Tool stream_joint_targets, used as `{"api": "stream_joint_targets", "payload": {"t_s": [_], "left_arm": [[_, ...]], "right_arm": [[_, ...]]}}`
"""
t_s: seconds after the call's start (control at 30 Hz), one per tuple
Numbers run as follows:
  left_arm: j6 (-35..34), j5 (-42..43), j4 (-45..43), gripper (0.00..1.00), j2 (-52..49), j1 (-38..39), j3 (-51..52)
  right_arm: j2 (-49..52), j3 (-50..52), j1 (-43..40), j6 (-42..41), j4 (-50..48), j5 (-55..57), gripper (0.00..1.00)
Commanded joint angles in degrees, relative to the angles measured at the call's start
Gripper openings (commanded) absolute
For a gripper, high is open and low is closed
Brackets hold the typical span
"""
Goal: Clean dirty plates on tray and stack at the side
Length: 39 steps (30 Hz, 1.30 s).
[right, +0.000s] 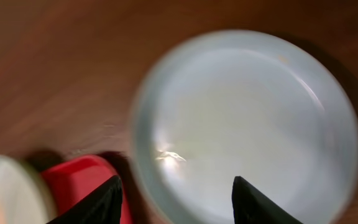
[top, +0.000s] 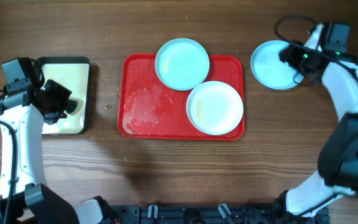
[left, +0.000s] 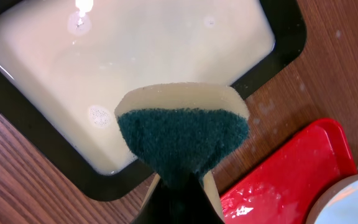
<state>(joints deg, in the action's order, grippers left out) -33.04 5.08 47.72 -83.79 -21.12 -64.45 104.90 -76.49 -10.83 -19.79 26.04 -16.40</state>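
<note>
Still smeared, the tray's light blue plate lies left of my right gripper in the overhead view, so I should move across and down onto its nearer rim (top: 207, 64) (right: 44, 199).
The red tray (top: 135, 68) holds a light blue plate (top: 182, 64) at its back and a white plate (top: 214, 107) with a small yellow smear at its right. A second light blue plate (top: 272, 65) lies on the table right of the tray; it fills the right wrist view (right: 247, 118). My right gripper (top: 289, 56) is open and empty above that plate's right part, its fingers (right: 176, 199) apart. My left gripper (top: 64, 102) is shut on a sponge (left: 182, 130) with a dark green scouring face, over the cream pan's right edge.
A dark-rimmed pan (top: 67, 68) of cream liquid stands at the left, also in the left wrist view (left: 135, 56). Wet foam and droplets lie on the tray's left half (top: 143, 112) and on the wood (top: 109, 99) between pan and tray.
</note>
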Motion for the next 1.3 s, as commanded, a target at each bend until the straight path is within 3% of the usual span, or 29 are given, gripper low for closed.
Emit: {"api": "stream_joint_targets", "payload": {"t_s": [0.0, 0.13, 0.2, 0.43, 0.5, 0.57, 0.6, 0.7, 0.77, 0.8, 0.9, 1.0, 1.17, 1.27], "left_arm": [[1.3, 0.7, -0.2, 0.04, 0.0, -0.2, -0.1], [1.3, 0.7, -0.2, 0.04, 0.0, -0.2, -0.1], [1.4, 0.7, -0.2, 0.04, 0.0, -0.2, -0.1], [1.4, 0.7, -0.2, 0.04, 0.0, -0.2, -0.1], [1.4, 0.7, -0.2, 0.04, 0.0, -0.2, -0.1], [1.4, 0.7, -0.2, 0.04, 0.0, -0.2, -0.1], [1.4, 0.7, -0.2, 0.04, 0.0, -0.2, -0.1], [1.4, 0.7, -0.3, 0.04, 0.0, -0.2, -0.1], [1.4, 0.7, -0.3, 0.04, 0.0, -0.2, -0.1], [1.4, 0.7, -0.4, 0.04, 0.0, -0.2, -0.1], [2.7, 2.6, -0.6, 0.04, 0.0, 0.5, -0.1], [11.8, 13.6, -2.7, 0.04, 0.0, 4.9, -0.1], [11.6, 13.7, -2.3, 0.04, 0.0, 15.5, 0.0], [6.3, 10.8, -2.5, 0.04, -0.9, 22.6, 0.3]], "right_arm": [[-4.0, -1.1, 8.8, 6.5, -2.0, -2.9, 0.57], [0.8, -1.0, 19.2, 10.6, -6.3, -0.3, 0.54], [5.2, -1.0, 24.8, 6.6, -9.7, 7.5, 0.52], [15.8, -1.0, 29.8, 3.3, -17.4, 10.7, 0.46], [17.4, -1.0, 30.3, 3.3, -19.2, 10.7, 0.41], [17.7, -1.0, 30.7, 3.3, -19.6, 10.7, 0.24], [17.7, -1.0, 31.0, 3.3, -19.8, 10.7, 0.21], [18.0, -1.0, 31.7, 3.3, -19.3, 10.7, 0.20], [18.3, -1.0, 32.5, 3.3, -18.9, 10.7, 0.06], [18.3, -1.0, 33.2, 3.3, -18.6, 10.4, 0.04], [18.3, -1.0, 35.5, 3.3, -17.9, 6.5, 0.04], [18.3, -1.0, 40.5, 4.3, -15.7, 4.0, 0.04], [18.3, -1.0, 45.5, 4.4, -11.7, 6.0, 0.04], [18.3, -1.0, 45.0, -3.1, -9.9, 12.1, 0.04]]}}
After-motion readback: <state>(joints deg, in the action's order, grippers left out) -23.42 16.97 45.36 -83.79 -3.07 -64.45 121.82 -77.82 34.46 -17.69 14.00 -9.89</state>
